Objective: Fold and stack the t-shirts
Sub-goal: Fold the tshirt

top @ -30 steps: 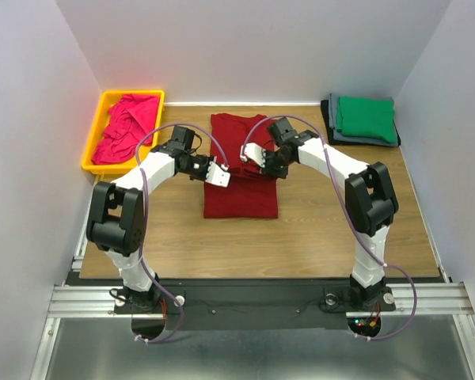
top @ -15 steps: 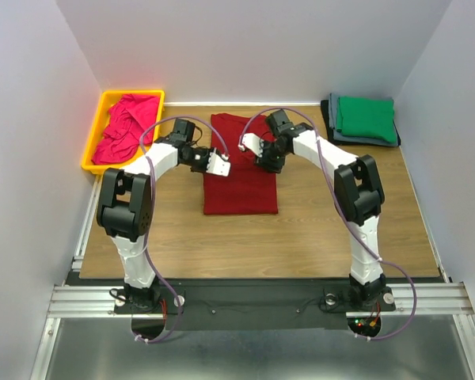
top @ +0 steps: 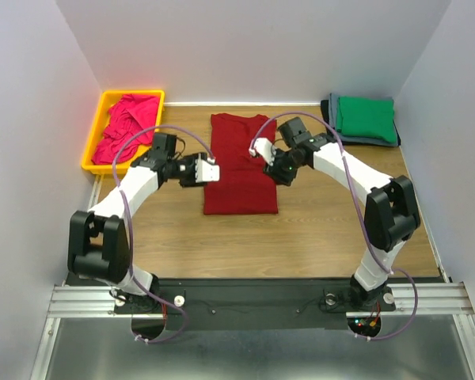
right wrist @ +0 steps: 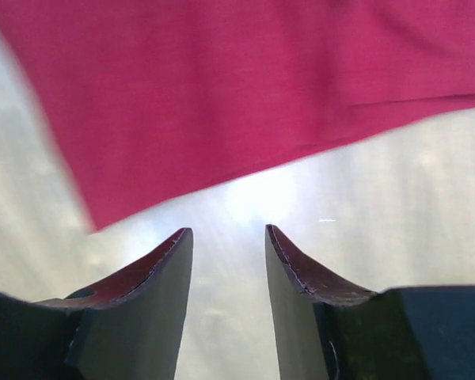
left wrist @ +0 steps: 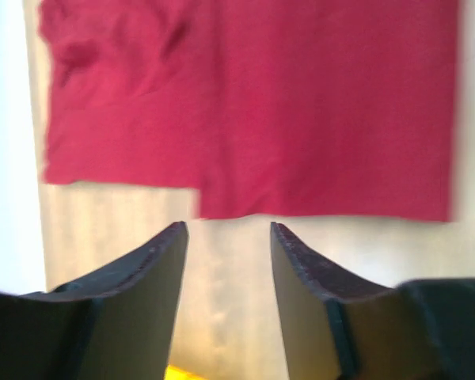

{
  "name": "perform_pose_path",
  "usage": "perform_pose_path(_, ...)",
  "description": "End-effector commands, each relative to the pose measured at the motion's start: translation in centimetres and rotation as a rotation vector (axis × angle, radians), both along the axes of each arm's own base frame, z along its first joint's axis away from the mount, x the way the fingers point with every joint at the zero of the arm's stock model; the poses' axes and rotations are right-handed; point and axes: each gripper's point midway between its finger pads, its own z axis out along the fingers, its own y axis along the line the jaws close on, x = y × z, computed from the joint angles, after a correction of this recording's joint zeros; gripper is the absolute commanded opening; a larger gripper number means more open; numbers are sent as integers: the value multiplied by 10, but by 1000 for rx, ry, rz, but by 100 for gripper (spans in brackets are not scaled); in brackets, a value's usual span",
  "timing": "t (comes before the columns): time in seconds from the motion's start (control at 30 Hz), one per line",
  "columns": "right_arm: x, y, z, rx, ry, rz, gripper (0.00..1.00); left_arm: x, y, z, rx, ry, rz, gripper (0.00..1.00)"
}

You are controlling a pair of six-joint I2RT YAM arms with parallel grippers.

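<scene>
My right gripper moves back and down onto the near hem's corner next, which lies below it and nearer my base, since its fingers hover over wood.
A dark red t-shirt lies flat in the middle of the table, folded into a narrow upright strip. My left gripper hovers at its left edge, open and empty. My right gripper stands at the shirt's right edge, also open with nothing in it. In the left wrist view the red cloth fills the top, beyond my open gripper over bare wood. The right wrist view shows the shirt's edge just ahead of the open gripper. A magenta-pink shirt lies crumpled in the bin. A folded green shirt tops grey and black ones.
The yellow bin sits at the back left corner. The folded stack is at the back right, near the right wall. The wooden table shows bare in front of the red shirt. White walls close in three sides.
Both grippers opened and let go of the red shirt. The left one drew back to the shirt's left edge, the right one to its right edge. The shirt lies flat.
</scene>
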Motion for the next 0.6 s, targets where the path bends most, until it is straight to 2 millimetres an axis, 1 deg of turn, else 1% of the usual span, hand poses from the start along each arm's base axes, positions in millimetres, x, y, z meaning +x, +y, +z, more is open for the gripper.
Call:
perform_pose_path(0.0, -46, 21, -12, 42, 112, 20, 48, -51, -6, -30, -36, 132, -2, 59)
perform_pose_path(0.03, -51, 23, -16, 39, 121, 22, 50, -58, -9, -33, -32, 135, -12, 62)
perform_pose_path(0.07, -60, 26, -26, 28, 130, 27, 52, -67, -7, -41, -18, 130, -15, 64)
perform_pose_path(0.1, -63, 28, -30, 23, 122, 32, 53, -71, -8, -44, -9, 122, -22, 64)
perform_pose_path(0.13, -63, 27, -35, 5, 108, 24, 54, -77, -14, -44, -2, 101, -40, 64)
perform_pose_path(0.17, -65, 35, -36, 11, 83, 44, 54, -77, -15, -46, 10, 80, -37, 64)
perform_pose_path(0.2, -70, 35, -45, -2, 88, 47, 56, -85, -15, -55, 20, 92, -43, 65)
perform_pose_path(0.27, -70, 41, -50, -11, 66, 62, 56, -90, -19, -60, 38, 85, -56, 65)
perform_pose_path(0.37, -72, 41, -65, -44, 60, 76, 56, -93, -23, -72, 60, 97, -58, 65)
perform_pose_path(0.43, -76, 35, -77, -71, 70, 79, 54, -94, -24, -77, 67, 104, -63, 65)
perform_pose_path(0.57, -80, 24, -98, -126, 65, 84, 46, -91, -28, -92, 101, 101, -61, 65)
